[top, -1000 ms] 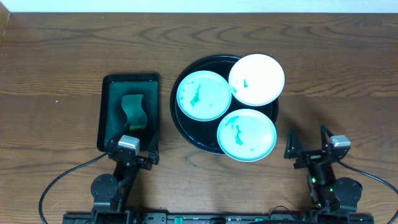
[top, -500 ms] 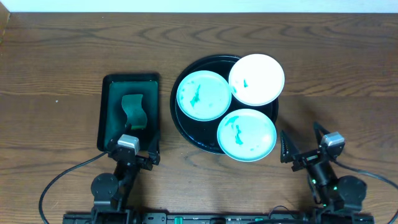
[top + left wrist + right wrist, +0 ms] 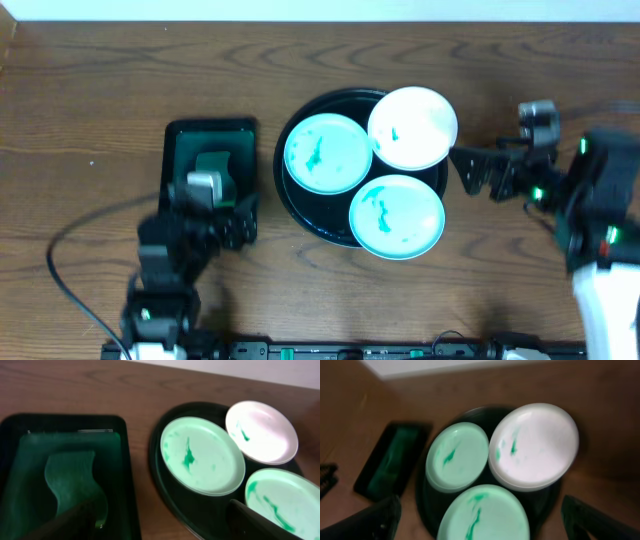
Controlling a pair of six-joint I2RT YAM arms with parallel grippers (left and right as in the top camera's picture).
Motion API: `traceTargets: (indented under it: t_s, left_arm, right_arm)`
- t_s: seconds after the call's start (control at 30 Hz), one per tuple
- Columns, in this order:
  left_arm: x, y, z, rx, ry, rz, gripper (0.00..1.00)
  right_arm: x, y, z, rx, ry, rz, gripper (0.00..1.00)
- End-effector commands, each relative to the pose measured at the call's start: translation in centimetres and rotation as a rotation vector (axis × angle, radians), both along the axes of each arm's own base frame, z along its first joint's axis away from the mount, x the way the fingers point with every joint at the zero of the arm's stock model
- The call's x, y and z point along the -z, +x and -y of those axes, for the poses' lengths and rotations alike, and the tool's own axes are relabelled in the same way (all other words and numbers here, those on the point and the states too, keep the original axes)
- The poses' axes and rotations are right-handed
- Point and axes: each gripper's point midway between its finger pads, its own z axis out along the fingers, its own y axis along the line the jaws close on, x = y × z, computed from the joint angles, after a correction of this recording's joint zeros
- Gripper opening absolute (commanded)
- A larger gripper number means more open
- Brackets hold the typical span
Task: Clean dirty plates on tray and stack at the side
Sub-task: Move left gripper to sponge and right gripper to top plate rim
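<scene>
My right gripper needs to reach down and to the left in the overhead view next, over the tray, because the farther mint plate's facing rim is that way.
The black round tray holds three plates. A mint plate with a green smear sits at its left, a white plate with a small green mark at the back right, and a second smeared mint plate at the front. My left gripper is open and empty over the near end of the green rectangular tray. My right gripper is open and empty just right of the black tray, pointing at it. The right wrist view shows the white plate and both mint plates.
A dark green rectangular tray left of the black tray holds a green sponge. Both show in the left wrist view, the tray and the sponge. Bare wooden table lies at the far left and far right.
Both arms have left the table's front edge. The left gripper moved forward over the green tray's near end. The right gripper rose and swung to the black tray's right side.
</scene>
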Motion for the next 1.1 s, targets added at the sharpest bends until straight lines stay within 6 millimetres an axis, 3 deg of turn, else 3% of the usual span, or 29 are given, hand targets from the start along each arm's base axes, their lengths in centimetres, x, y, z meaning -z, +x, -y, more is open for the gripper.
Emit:
traceTargets:
  t_s: [0.0,0.1,0.17,0.3,0.37,0.63,0.8,1.07]
  left_arm:
    - [-2.1,2.3,0.1,0.0,-0.01,-0.142,0.83]
    - [-2.0,3.7,0.1,-0.002,-0.005,-0.313,0.83]
    - [-1.8,4.8,0.2,-0.002,-0.001,-0.434,0.83]
    - [-1.0,5.9,0.2,-0.004,0.003,-0.557,0.83]
    - [-0.5,6.1,0.2,-0.003,0.003,-0.574,0.83]
    - [-0.2,5.5,0.2,-0.004,0.003,-0.601,0.83]
    - [0.5,3.9,0.1,-0.004,0.006,-0.675,0.83]
    - [0.6,3.8,0.1,-0.004,0.006,-0.679,0.83]
  right_arm:
    - [0.3,1.7,-2.5,-0.121,-0.039,-0.113,0.99]
    - [3.5,1.8,-3.9,-0.153,-0.167,-0.291,0.99]
    - [6.6,0.8,-5.1,-0.199,-0.285,-0.422,0.99]
    - [11.1,-1.1,-8.1,-0.308,-0.377,-0.572,0.99]
    - [12.3,-1.5,-9.2,-0.327,-0.387,-0.613,0.99]
    - [12.5,-1.2,-10.1,-0.344,-0.376,-0.594,0.99]
    - [12.2,0.0,-10.5,-0.338,-0.365,-0.537,0.99]
    - [11.9,0.7,-11.9,-0.362,-0.314,-0.496,0.99]
